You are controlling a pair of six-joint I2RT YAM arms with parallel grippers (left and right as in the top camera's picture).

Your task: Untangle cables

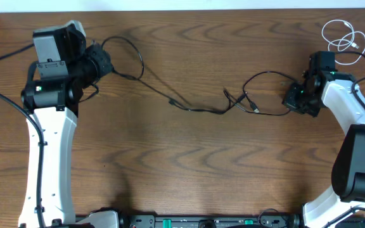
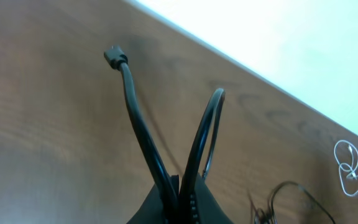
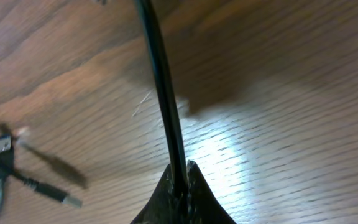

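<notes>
I will lift my right gripper, move it over the bare wood and let go of the cable, because that spot is outward and to the gripper's left in the overhead view.
Thin black cables (image 1: 198, 109) stretch across the table between my two grippers, knotted near the middle (image 1: 241, 100). My left gripper (image 1: 101, 63) is shut on a black cable; in the left wrist view two strands (image 2: 143, 140) rise from the jaws (image 2: 180, 196), one ending in a plug (image 2: 114, 56). My right gripper (image 1: 294, 96) is shut on a black cable (image 3: 163, 93), pinched at the fingertips (image 3: 182, 180). Loose plug ends (image 3: 2, 146) lie to the left on the wood. The thin white cable (image 1: 344, 38) lies coiled at the far right corner, apart from the black ones.
Thick black cords (image 1: 5, 95) run along the left arm's base. The table's far edge (image 1: 201, 10) runs just beyond the white cable. The white cable also shows in the left wrist view (image 2: 350, 168).
</notes>
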